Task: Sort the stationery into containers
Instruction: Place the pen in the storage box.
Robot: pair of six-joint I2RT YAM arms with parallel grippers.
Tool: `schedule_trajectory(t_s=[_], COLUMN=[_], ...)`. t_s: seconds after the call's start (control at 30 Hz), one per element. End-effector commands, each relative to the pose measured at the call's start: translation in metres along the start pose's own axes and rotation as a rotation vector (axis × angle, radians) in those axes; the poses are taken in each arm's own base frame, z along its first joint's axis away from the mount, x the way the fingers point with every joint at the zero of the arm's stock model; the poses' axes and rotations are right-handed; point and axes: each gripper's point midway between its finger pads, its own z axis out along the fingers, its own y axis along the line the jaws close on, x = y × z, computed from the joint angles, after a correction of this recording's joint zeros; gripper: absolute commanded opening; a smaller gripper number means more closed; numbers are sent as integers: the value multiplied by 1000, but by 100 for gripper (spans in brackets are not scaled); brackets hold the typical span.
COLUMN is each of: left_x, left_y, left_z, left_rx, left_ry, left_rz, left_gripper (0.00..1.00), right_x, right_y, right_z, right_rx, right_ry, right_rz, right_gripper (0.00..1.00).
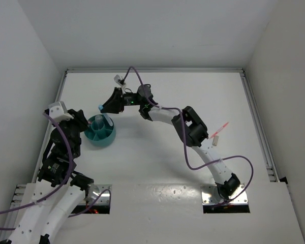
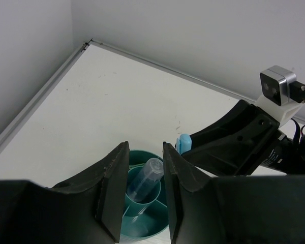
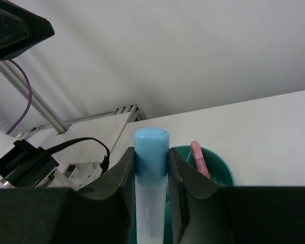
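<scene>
My right gripper lowers toward the teal container's open section (image 1: 110,127) (image 3: 167,227) beside the central tube next, since the blue-capped marker's lower end already points down into it.
The teal container (image 1: 104,142) stands left of the table's middle. A clear pen (image 2: 145,180) leans in its central tube, and a pink pen (image 3: 198,157) stands in an outer compartment. My left gripper (image 1: 86,125) (image 2: 145,147) is at the container's left side. Its jaws are apart, and the tube shows in the gap with nothing pinched. My right gripper (image 1: 107,107) (image 3: 151,152) hangs just behind the container's far rim (image 3: 222,169). It is shut on a blue-capped marker (image 1: 100,107) (image 3: 151,147) (image 2: 183,142), held cap up.
A thin pink pen (image 1: 221,127) and a small white piece (image 1: 216,140) lie on the table at the right, beside the right arm's forearm. Purple cables loop off both arms. White walls enclose the table on the left, back and right.
</scene>
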Motion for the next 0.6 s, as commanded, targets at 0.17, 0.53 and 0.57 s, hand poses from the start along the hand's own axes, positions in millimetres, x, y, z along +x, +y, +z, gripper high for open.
schedule_trajectory(t_s=[0.17, 0.53, 0.57], left_x=[-6, -4, -4], left_y=[-1, -2, -2], left_z=[4, 5, 5], left_rx=[-2, -4, -4], left_ry=[-22, -15, -15], left_rz=[5, 10, 10], left_gripper=[38, 38, 38], right_x=[-3, 16, 18], right_y=[-18, -28, -28], right_z=[5, 3, 2], right_rx=[4, 7, 7], right_ry=[-47, -29, -29], right_rz=[-125, -102, -102], right_gripper=[0, 29, 34])
